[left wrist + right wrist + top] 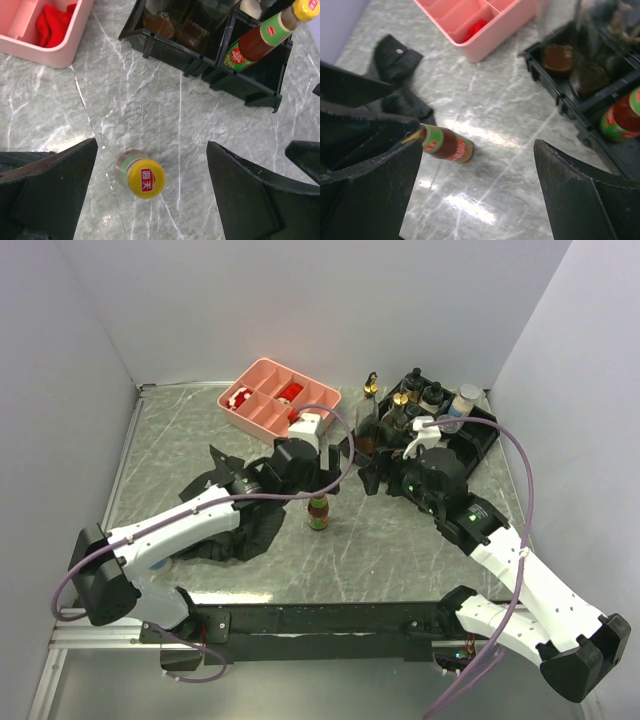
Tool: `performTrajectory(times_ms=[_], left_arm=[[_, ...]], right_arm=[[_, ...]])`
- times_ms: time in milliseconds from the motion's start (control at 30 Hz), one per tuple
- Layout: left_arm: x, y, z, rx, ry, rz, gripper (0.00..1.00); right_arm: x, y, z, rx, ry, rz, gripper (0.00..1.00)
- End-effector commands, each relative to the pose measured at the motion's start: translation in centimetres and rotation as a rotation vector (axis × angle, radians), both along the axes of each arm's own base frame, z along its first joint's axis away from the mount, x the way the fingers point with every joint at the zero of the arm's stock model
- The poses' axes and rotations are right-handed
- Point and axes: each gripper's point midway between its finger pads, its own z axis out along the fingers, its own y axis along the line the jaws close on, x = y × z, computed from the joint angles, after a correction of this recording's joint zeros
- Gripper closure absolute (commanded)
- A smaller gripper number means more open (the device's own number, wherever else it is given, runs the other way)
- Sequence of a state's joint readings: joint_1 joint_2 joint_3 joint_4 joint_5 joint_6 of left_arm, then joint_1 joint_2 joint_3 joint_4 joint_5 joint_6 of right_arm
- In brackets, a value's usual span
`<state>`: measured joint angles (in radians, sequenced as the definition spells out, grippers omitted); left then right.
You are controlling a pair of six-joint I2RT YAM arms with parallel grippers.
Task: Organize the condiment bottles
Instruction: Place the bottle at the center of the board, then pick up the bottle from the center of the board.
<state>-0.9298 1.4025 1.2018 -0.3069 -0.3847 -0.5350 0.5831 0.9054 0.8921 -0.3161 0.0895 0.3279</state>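
Note:
Next, my right gripper swings toward the lone sauce bottle and lowers over the yellow cap (318, 500) (412, 134), since the bottle stands upright with its cap facing up.
A small sauce bottle (318, 510) with a yellow cap (146, 180) and a green and red label (447, 144) stands upright on the marble table. My left gripper (152, 195) hangs over it, open, and the bottle sits between the wide jaws without touching either one. Other condiment bottles (405, 410) stand in a black rack (250, 82), among them a red yellow-capped sauce bottle (260, 37) leaning in its slot. My right gripper (477, 195) is open and empty, raised over the table between the lone bottle and the rack (570, 95).
A pink compartment tray (280, 395) with red pieces (52, 22) sits at the back, left of the rack. A crumpled black cloth (225, 515) lies under the left arm, left of the lone bottle. Grey walls close in the table on three sides.

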Motion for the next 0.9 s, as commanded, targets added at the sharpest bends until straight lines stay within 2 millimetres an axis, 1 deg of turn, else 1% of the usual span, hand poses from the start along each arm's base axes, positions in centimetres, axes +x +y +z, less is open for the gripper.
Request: performTrajectory(times_ms=[0,33,67,100,133,167,200,233,267,300,333,367,400,433,467,500,533,567,600,633,667,700,733,767,867], left_arm=[[0.7,1.9,6.5,-0.139,-0.053,0.025,0.04],[0.9,2.2,7.0,-0.152,-0.055,0.018,0.04],[1.8,3.7,7.9,-0.171,-0.065,0.040,0.04],[2.0,4.3,8.2,-0.185,-0.060,0.032,0.04],[1.8,4.5,8.5,-0.209,-0.044,-0.008,0.04],[2.9,6.3,8.8,-0.223,-0.044,0.019,0.04],[2.7,7.2,9.8,-0.244,-0.059,0.012,0.04],[2.6,7.8,9.8,-0.247,-0.063,-0.003,0.04],[2.6,9.5,11.1,-0.260,-0.101,0.022,0.04],[2.5,10.3,11.5,-0.259,-0.119,0.030,0.04],[2.2,11.0,11.1,-0.239,-0.129,0.033,0.04],[1.7,12.3,12.1,-0.247,-0.165,0.049,0.04],[1.4,12.8,12.1,-0.243,-0.180,0.056,0.04],[1.2,13.3,10.8,-0.211,-0.178,0.060,0.04],[0.5,14.1,11.4,-0.218,-0.216,0.074,0.04],[0.2,14.4,10.9,-0.211,-0.222,0.074,0.04],[-0.1,14.6,9.2,-0.190,-0.204,0.074,0.04],[-0.7,14.9,9.4,-0.196,-0.223,0.070,0.04],[-1.0,15.0,8.9,-0.190,-0.221,0.065,0.04],[-1.2,15.2,7.5,-0.162,-0.208,0.061,0.04],[-1.6,15.6,7.5,-0.157,-0.223,0.065,0.03],[-1.4,16.2,7.2,-0.143,-0.233,0.092,0.04],[-1.3,16.5,6.4,-0.122,-0.230,0.101,0.04],[-1.3,16.7,6.3,-0.111,-0.229,0.112,0.04],[-0.9,17.3,6.3,-0.087,-0.229,0.144,0.04]], right_arm=[[-0.5,1.8,4.0,0.081,-0.059,0.085,0.00],[-0.4,1.9,4.1,0.087,-0.059,0.086,0.00],[-0.7,2.5,4.1,0.101,-0.046,0.114,0.00],[-0.8,2.9,4.2,0.109,-0.043,0.125,0.00],[-0.8,3.3,4.3,0.120,-0.043,0.137,0.00],[-1.1,4.1,4.0,0.129,-0.027,0.166,0.00],[-1.2,4.6,3.9,0.133,-0.023,0.180,0.00],[-1.2,5.1,4.0,0.139,-0.028,0.192,0.00],[-1.3,5.9,3.5,0.129,-0.015,0.209,0.00],[-1.5,6.7,3.6,0.123,-0.017,0.224,0.00],[-1.6,7.3,3.4,0.115,-0.010,0.232,0.00],[-1.4,7.9,2.7,0.100,0.009,0.234,0.01],[-1.6,8.7,2.9,0.094,0.006,0.248,0.01],[-1.7,9.3,2.7,0.088,0.010,0.257,0.01],[-1.5,10.0,1.8,0.068,0.030,0.269,0.02],[-1.2,10.3,1.8,0.057,0.023,0.261,0.02],[-1.2,10.8,1.7,0.050,0.016,0.265,0.03],[-0.9,11.3,0.9,0.023,0.022,0.271,0.05],[-0.7,11.5,0.5,0.009,0.019,0.270,0.06],[-0.5,11.9,0.5,0.002,0.001,0.266,0.07],[-0.2,12.2,-0.3,-0.026,0.001,0.266,0.10],[-0.1,12.3,-0.7,-0.037,-0.003,0.267,0.11],[0.1,12.6,-0.7,-0.038,-0.019,0.266,0.12],[0.4,12.9,-1.3,-0.060,-0.023,0.256,0.14],[1.0,13.2,-2.3,-0.091,-0.024,0.227,0.17]])
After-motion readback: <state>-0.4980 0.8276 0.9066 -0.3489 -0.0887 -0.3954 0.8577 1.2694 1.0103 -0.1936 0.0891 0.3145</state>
